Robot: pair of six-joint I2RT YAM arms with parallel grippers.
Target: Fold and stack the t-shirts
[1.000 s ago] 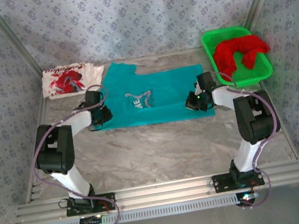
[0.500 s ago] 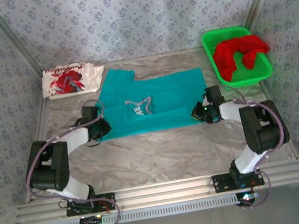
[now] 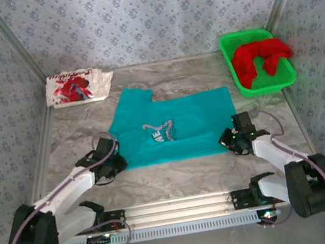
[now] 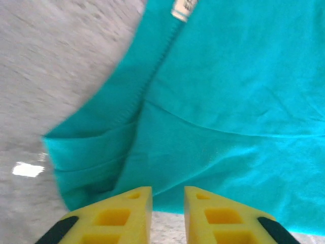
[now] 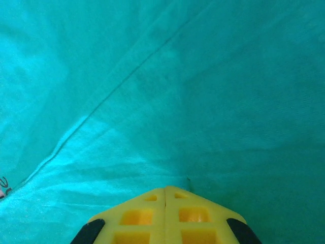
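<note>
My empty right gripper rises next, moves outward over the shirt's far edge and opens, since the shirt's near edge lies flat.
The teal t-shirt lies folded in half lengthwise on the grey table, white chest lettering up, its hem toward the right. My left gripper sits at the shirt's near left corner. In the left wrist view that gripper is slightly open, bare table shows between its fingers, and the teal cloth ends just past the tips. My right gripper is at the near right corner. In the right wrist view it is shut and empty over the teal cloth. A folded white t-shirt with red print lies at the back left.
A green plastic basket stands at the back right with a crumpled red t-shirt in it. Patterned walls close the table at back and sides. A metal rail runs along the near edge.
Both arms drew back toward the near edge and dragged the teal t-shirt with them. The left jaws have parted and let go of the cloth.
</note>
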